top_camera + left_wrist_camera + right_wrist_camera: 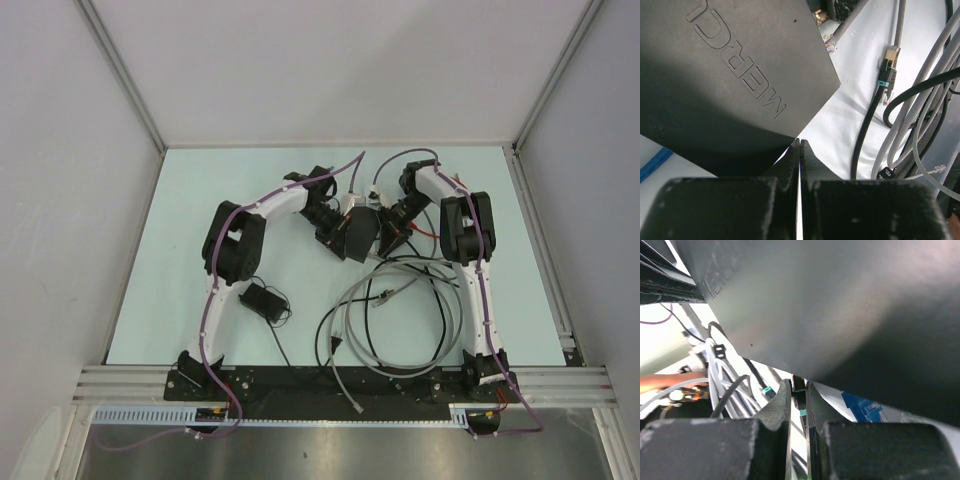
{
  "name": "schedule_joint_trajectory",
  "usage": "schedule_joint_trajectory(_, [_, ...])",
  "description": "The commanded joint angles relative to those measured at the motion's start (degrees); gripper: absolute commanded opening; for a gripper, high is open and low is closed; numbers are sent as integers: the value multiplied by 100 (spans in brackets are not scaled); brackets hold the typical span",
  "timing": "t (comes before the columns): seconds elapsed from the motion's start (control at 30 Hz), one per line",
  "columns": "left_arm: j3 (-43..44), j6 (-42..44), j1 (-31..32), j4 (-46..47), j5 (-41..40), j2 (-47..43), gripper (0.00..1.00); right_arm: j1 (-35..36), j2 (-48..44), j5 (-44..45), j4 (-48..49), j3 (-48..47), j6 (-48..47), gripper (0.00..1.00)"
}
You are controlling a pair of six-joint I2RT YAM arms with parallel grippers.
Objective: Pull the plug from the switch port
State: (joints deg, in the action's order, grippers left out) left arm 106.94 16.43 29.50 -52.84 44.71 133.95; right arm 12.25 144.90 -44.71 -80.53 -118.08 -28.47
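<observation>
I will next pull the plug outward with my right gripper, to its right in the top view, and let go of it clear of the switch (357, 237), because the tabletop is open there.
The switch (357, 237), a flat matte-black box with embossed letters, sits tilted between my two grippers at the table's middle. It fills the upper left of the left wrist view (735, 75) and the top of the right wrist view (840, 305). My left gripper (800, 143) is shut with only a hairline gap, its tips at the switch's lower edge, nothing seen between them. My right gripper (798, 388) is shut on a black plug with teal parts (800, 392), right under the switch's edge. The port itself is hidden.
A small black power adapter (265, 298) with a thin cord lies near the left arm. Looped grey and black cables (400, 320) lie in front of the switch. A loose black plug with a teal boot (888, 75) lies to the right of the switch.
</observation>
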Motion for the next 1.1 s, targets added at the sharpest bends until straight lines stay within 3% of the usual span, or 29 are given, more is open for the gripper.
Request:
schedule_joint_trajectory(0.0, [187, -17, -75, 239, 125, 26, 0, -117, -330, 464, -67, -381, -668, 0])
schedule_joint_trajectory(0.13, [301, -25, -154, 186, 196, -79, 0, -346, -612, 156, -629, -917, -1072, 1])
schedule_joint_trajectory(0.33, [626, -8, -348, 186, 310, -229, 0, -671, -1051, 330, -509, -1418, -907, 0])
schedule_joint_trajectory(0.6, [750, -96, -462, 256, 486, -370, 0, -1022, -1043, 1989, 687, -2087, -54, 0])
schedule_joint_trajectory(0.8, [732, -210, -489, 353, 530, -413, 0, -1172, -543, 2607, 1452, -2684, 403, 1])
schedule_joint_trajectory(0.9, [688, -245, -480, 380, 539, -475, 0, -1076, -550, 3160, 1846, -2834, 579, 26])
schedule_joint_trajectory(0.93, [627, -262, -480, 397, 548, -536, 0, -1023, -638, 3396, 1953, -2834, 675, 42])
schedule_joint_trajectory(1.0, [557, -245, -471, 415, 548, -615, 0, -970, -735, 3934, 2146, -2808, 860, 49])
schedule_joint_trajectory(1.07, [443, -219, -454, 406, 539, -712, 0, -961, -997, 3429, 2112, -2582, 921, 52])
